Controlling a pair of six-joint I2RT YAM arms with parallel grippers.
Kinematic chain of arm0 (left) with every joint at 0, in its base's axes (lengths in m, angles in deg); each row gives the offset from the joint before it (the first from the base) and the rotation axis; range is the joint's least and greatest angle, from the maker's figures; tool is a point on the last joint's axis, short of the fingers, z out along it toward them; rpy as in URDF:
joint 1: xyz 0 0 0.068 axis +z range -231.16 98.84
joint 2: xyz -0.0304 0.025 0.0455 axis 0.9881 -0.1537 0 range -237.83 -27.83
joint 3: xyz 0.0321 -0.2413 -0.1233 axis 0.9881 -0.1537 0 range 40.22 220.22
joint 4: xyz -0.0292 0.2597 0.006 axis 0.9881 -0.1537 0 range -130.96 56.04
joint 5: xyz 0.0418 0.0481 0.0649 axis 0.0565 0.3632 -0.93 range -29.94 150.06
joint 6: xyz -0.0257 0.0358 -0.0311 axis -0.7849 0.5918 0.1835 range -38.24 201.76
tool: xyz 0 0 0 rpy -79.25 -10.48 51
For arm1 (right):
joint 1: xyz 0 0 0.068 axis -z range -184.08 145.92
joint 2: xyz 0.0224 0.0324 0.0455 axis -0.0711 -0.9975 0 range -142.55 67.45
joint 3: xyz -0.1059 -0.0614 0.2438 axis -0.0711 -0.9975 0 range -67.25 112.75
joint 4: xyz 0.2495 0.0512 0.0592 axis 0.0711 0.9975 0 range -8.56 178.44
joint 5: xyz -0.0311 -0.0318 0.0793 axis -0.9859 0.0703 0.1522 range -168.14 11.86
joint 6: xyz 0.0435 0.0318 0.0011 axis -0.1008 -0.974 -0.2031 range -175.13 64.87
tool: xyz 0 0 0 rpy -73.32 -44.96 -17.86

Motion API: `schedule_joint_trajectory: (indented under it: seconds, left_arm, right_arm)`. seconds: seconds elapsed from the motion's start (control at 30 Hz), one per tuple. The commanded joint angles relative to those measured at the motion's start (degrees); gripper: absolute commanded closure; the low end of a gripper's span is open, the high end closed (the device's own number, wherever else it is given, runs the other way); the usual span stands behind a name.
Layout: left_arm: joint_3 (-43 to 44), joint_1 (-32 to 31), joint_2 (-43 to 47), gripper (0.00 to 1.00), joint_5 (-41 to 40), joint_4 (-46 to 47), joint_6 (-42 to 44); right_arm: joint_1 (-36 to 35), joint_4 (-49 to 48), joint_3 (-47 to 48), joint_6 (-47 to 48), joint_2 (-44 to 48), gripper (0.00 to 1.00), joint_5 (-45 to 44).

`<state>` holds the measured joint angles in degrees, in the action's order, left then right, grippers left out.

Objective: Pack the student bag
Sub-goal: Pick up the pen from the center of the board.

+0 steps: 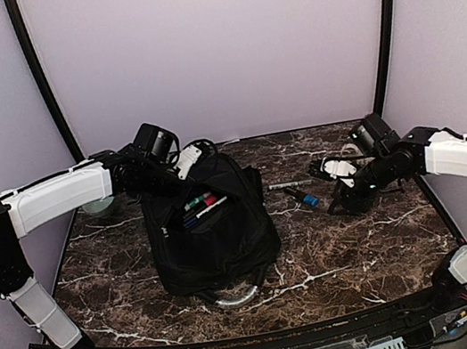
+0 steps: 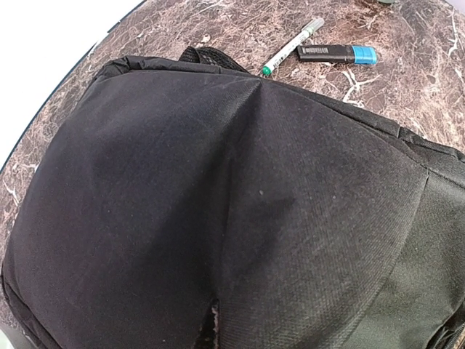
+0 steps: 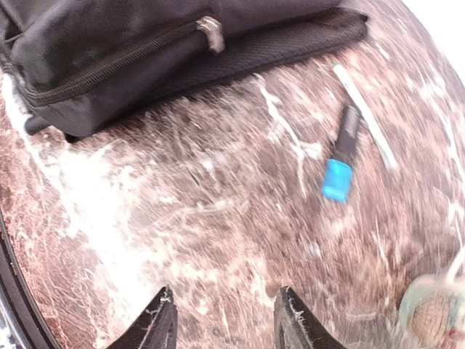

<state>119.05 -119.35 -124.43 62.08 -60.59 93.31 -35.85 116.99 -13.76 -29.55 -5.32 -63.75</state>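
The thin white pen lies below and outward of my open fingers, so my right gripper needs to move outward and down onto it beside its grey cap.
The student bag lies in the middle of the marble table, black, with its pale grey loop handle toward the near edge. An open pocket shows several coloured markers. My left gripper is at the bag's far top edge, shut on a pinch of its fabric. In the left wrist view the bag fills the frame, with a crease rising from the gripper. My right gripper hovers open over bare table to the right of the bag. In the right wrist view its fingers have nothing between them.
A black marker with a blue cap and a thin white pen lie between the bag and my right gripper. A pale round object sits near the right arm. A pale green item rests at the far left.
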Motion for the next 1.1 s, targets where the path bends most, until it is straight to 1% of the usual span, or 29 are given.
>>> schedule_joint_trajectory:
  seconds: [0.0,0.07,0.23,0.33,0.43,0.53,0.67,0.8,0.93,1.07]
  left_arm:
    - [1.14,-0.16,3.1,1.0,-0.07,2.58,-0.04]
    - [1.31,-0.17,2.99,0.99,0.49,2.43,-0.21]
    - [0.16,-0.21,3.17,1.0,-0.15,3.51,0.05]
    - [0.57,-0.14,2.09,1.0,-0.35,2.95,0.19]
    - [1.03,-0.21,1.67,1.0,1.49,2.66,-0.47]
    - [0.17,-0.14,1.31,1.0,0.83,3.33,-0.27]
    - [0.74,-0.18,-0.16,1.0,0.92,2.59,-0.38]
    - [1.0,-0.15,-0.12,1.0,1.86,2.38,-0.63]
    - [-0.5,-0.16,-0.08,1.0,-0.61,3.72,0.36]
    - [-0.05,-0.16,-0.41,1.0,1.55,3.59,-0.21]
  right_arm:
    - [4.25,-5.03,-3.93,-1.59,4.45,0.52,3.44]
    - [5.92,-5.81,-4.92,-1.59,5.96,0.51,4.44]
    - [8.57,-7.47,-6.4,-1.35,6.52,0.5,5.38]
    - [9.77,-7.75,-6.3,-1.0,5.78,0.5,6.17]
    - [10.32,-8.53,-7.01,-0.44,5.07,0.5,5.72]
    - [10.41,-9.03,-7.52,-0.43,4.05,0.5,6.3]
    - [10.34,-8.28,-5.2,-0.63,0.3,0.5,6.9]
    - [10.3,-5.27,1.45,-0.39,-6.18,0.51,5.82]
    - [9.54,0.24,13.28,-0.71,-17.33,0.56,2.38]
    - [8.52,2.48,25.56,-1.86,-28.67,0.57,-1.36]
